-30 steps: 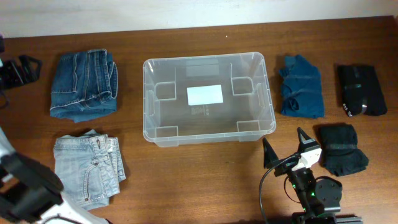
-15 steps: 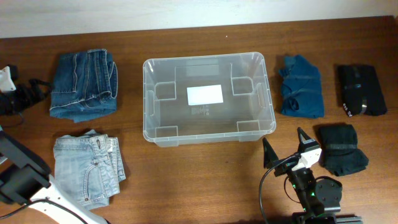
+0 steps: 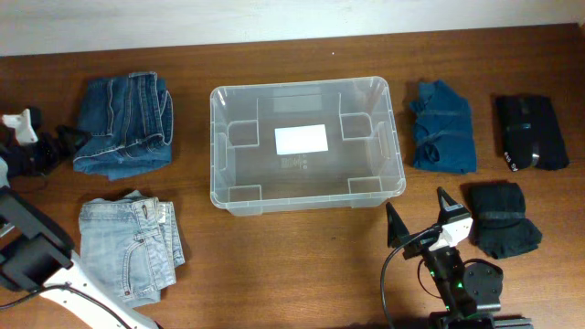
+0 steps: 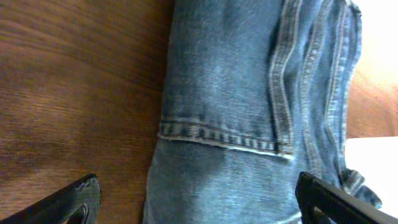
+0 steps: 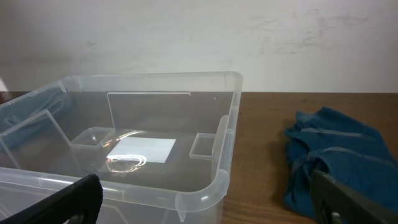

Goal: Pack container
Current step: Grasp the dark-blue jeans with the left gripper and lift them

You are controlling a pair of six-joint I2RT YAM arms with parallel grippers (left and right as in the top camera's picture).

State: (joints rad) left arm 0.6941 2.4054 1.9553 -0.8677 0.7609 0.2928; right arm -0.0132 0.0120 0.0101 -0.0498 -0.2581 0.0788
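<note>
The robot will move its left gripper to the right in the overhead view, onto the near edge of the dark blue jeans, because the gripper's open fingers are already on either side of that edge.
The clear plastic container [image 3: 306, 146] stands empty at the table's middle, a white label on its base; it also shows in the right wrist view [image 5: 186, 162]. Folded dark blue jeans [image 3: 123, 123] lie at the far left and fill the left wrist view [image 4: 249, 112]. My left gripper [image 3: 41, 146] is open and empty just left of these jeans, its fingers either side of their near edge [image 4: 199, 202]. My right gripper [image 3: 422, 219] is open and empty in front of the container's right front corner [image 5: 205, 199].
Light blue folded jeans [image 3: 128, 247] lie at the front left. A blue garment [image 3: 443, 128] lies right of the container and shows in the right wrist view [image 5: 339, 155]. Two black garments lie further right, one [image 3: 530, 132] at the back and one [image 3: 501, 219] in front.
My left gripper has moved down, closer to the dark jeans. The right arm has not moved.
</note>
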